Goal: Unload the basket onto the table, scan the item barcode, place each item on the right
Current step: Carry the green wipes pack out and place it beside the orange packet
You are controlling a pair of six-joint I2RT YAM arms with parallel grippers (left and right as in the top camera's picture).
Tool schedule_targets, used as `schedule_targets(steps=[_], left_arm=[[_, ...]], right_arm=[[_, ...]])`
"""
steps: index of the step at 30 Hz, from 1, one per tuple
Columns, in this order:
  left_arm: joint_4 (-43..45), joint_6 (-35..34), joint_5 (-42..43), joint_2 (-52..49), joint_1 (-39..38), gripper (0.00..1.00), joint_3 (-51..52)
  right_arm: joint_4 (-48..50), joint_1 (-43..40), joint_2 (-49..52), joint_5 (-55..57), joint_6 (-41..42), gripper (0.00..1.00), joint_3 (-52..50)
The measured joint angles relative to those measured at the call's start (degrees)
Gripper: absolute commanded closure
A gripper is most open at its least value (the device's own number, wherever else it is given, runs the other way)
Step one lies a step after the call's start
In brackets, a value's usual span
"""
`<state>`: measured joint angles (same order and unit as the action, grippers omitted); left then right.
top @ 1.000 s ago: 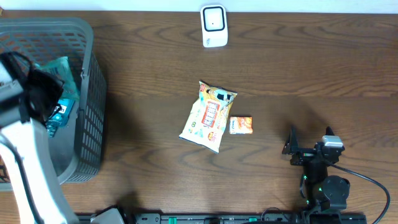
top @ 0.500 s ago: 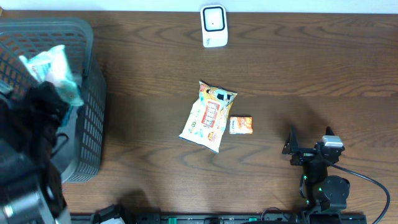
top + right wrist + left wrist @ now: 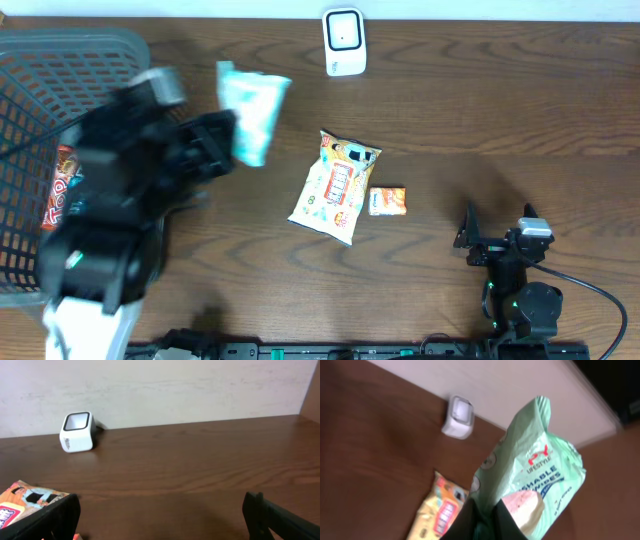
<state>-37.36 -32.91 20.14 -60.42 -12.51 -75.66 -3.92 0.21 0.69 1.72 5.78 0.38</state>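
My left gripper moves to the right in the overhead view and down past the snack bag next, to release the pack (image 3: 250,112) on the bare tabletop, which lies empty.
My left gripper (image 3: 225,135) is shut on the lower edge of a pale green wipes pack (image 3: 250,112), held in the air between the basket and the table's middle. In the left wrist view the pack (image 3: 535,465) fills the right half, pinched between my dark fingers (image 3: 465,522). The white barcode scanner (image 3: 343,42) stands at the table's far edge, also seen as the scanner (image 3: 458,416) and the scanner (image 3: 77,432). My right gripper (image 3: 497,232) rests open at the near right, nothing between its fingers (image 3: 55,517).
A grey mesh basket (image 3: 40,60) stands at the left, with a red packet (image 3: 57,188) inside. A yellow-orange snack bag (image 3: 336,186) and a small orange packet (image 3: 387,201) lie mid-table.
My left arm has lifted the green pack out of the basket and swung it right, over the table towards the scanner. The right arm has not moved.
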Motion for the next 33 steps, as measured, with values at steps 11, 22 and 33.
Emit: schedule_targets(steps=[11, 22, 33], left_arm=[[15.23, 1.46, -0.7, -25.38, -17.31, 0.93, 0.0], [38.01, 1.42, -0.76, -49.57, -26.51, 0.92, 0.0], [45.99, 0.09, -0.87, -60.89, -28.52, 0.43, 0.0]], right_arm=[[-0.02, 0.0, 0.0, -0.02, 0.02, 0.01, 0.0], [-0.04, 0.0, 0.0, -0.02, 0.02, 0.01, 0.0], [-0.04, 0.0, 0.0, -0.02, 0.0, 0.01, 0.0]])
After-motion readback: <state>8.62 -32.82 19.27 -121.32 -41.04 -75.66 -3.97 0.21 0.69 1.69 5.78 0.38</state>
